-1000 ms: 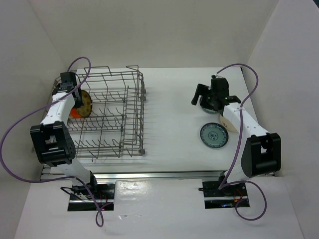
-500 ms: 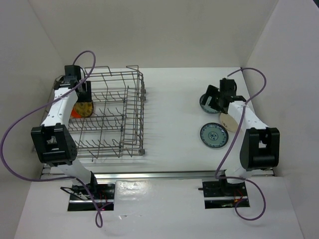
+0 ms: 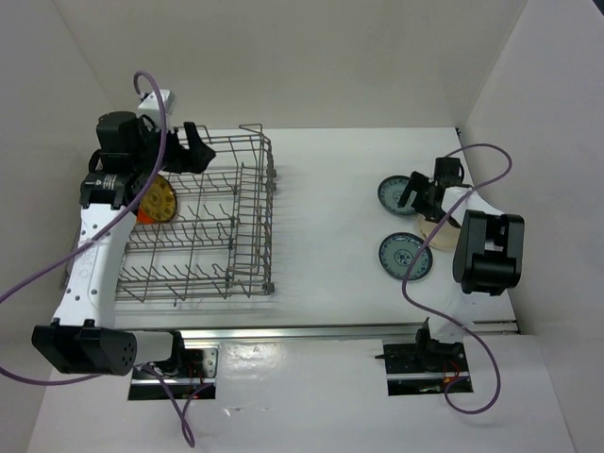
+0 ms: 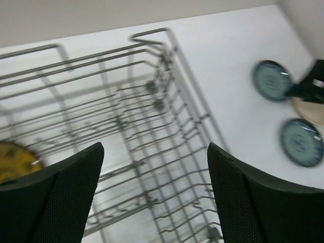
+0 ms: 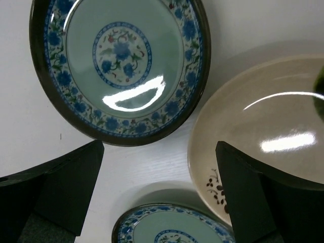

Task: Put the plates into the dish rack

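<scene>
The far teal plate's rim opposite the rack is outward and below. My right gripper should move outward and down next, where bare table leaves room.
The dish rack [image 3: 217,226] stands on the left of the table. A yellow plate with a brown pattern [image 3: 159,200] stands on edge in its left end, an orange plate [image 3: 140,214] just behind it. My left gripper [image 3: 193,151] hangs open and empty above the rack's far left corner [image 4: 154,152], apart from the yellow plate [image 4: 12,161]. On the right lie two teal plates [image 3: 393,193] [image 3: 404,256] and a cream plate [image 3: 435,233]. My right gripper [image 3: 417,194] is open low over them [image 5: 159,152], between the far teal plate [image 5: 121,66], the cream plate [image 5: 268,126] and the near teal plate [image 5: 172,225].
The rack's tall wire side [image 3: 257,217] faces the bare white table [image 3: 326,217] between rack and plates. White walls close in the back and both sides. A metal rail [image 3: 302,332] runs along the near edge.
My left gripper opened, let go of the yellow-patterned plate in the rack and rose above it. My right gripper swung down and right, low over the plates.
</scene>
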Tool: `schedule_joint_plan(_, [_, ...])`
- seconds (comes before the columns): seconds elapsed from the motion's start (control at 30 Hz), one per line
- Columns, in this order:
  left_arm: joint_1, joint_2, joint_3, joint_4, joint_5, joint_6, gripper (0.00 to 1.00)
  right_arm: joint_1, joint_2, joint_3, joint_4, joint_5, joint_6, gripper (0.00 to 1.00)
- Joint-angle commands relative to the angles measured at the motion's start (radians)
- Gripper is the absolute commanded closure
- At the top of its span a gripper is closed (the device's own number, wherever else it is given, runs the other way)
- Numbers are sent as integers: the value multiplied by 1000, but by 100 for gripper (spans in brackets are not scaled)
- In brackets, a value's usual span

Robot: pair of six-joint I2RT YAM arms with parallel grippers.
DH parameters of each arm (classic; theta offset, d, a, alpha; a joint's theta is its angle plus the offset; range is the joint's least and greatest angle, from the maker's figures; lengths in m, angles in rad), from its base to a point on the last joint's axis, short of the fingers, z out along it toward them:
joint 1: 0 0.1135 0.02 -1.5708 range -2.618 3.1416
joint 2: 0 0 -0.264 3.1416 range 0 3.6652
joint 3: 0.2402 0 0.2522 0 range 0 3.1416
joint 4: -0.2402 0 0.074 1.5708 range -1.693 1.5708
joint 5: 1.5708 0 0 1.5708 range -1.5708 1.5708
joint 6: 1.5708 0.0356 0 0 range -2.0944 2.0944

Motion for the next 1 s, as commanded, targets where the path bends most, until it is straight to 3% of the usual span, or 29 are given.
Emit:
schedule_joint_plan(0.0, [-34, -9, -31, 94, 266, -49, 11, -35, 0, 91, 93, -96, -68, 0])
schedule_joint_plan(0.17, [-87, 40, -31, 37, 312, -29, 11, -69, 88, 222, 43, -106, -105, 1])
schedule_joint_plan(0.4, [-119, 60, -64, 60, 312, -29, 11, -97, 150, 241, 81, -142, -132, 2])
schedule_joint_plan(0.53, [-140, 71, -32, 42, 303, -29, 11, -106, 270, 329, 20, -192, -142, 12])
schedule_joint_plan(0.73, [-168, 62, -23, 42, 325, -29, 11, -115, 312, 309, 50, -192, -142, 14])
schedule_joint_plan(0.87, [-177, 53, -23, 42, 325, -29, 11, -115, 353, 309, 50, -192, -142, 29])
schedule_joint_plan(0.97, [-197, 53, -23, 42, 325, -38, 11, -115, 373, 309, 50, -213, -132, 51])
